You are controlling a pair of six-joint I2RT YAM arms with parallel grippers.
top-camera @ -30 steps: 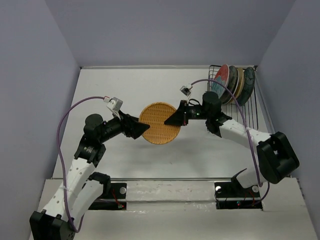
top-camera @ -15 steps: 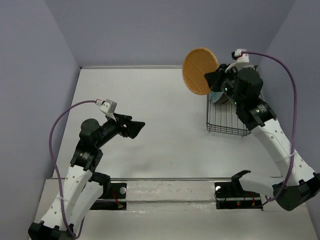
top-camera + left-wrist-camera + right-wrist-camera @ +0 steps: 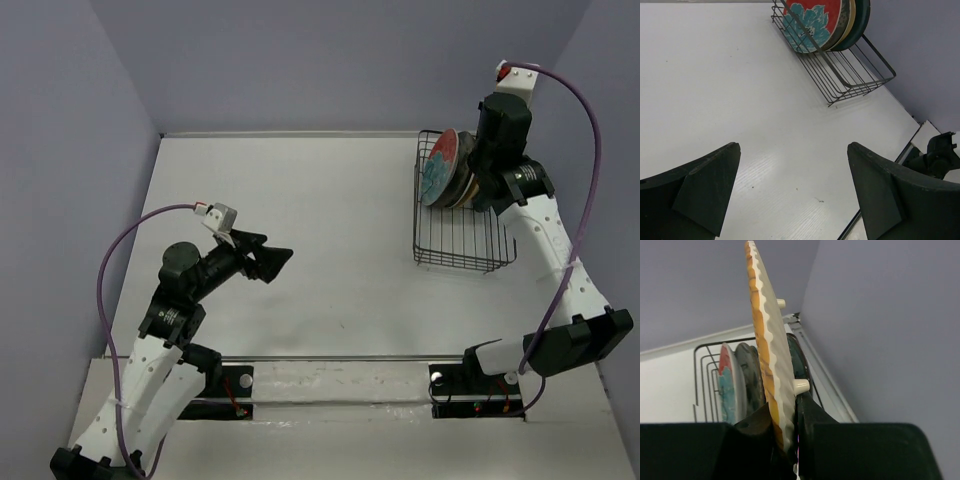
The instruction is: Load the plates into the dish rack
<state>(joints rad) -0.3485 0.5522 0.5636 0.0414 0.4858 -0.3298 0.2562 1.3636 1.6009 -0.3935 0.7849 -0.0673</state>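
Observation:
My right gripper shifts toward the side next, then brings the orange plate upright down in front of the dark teal plate.
My right gripper [image 3: 790, 425] is shut on the rim of the orange woven-look plate [image 3: 762, 340] and holds it upright, edge-on, over the black wire dish rack [image 3: 460, 245]. Plates stand in the rack's far end: the red-and-teal one [image 3: 438, 165] at the left, a grey-brown one [image 3: 747, 375] to its right, and a dark teal one [image 3: 799, 365] at the right end. In the top view the right gripper [image 3: 480, 185] is above these plates and hides the orange plate. My left gripper [image 3: 283, 257] is open and empty above the table's left middle, and its wrist view [image 3: 792, 146] shows the same.
The rack [image 3: 850, 80] stands at the table's far right, against the right wall [image 3: 590, 150]. Its near half holds no plates. The back wall runs just behind it.
The right arm has carried the orange plate from the table's middle up and over to the rack. The left gripper let go of the plate and drew back a little.

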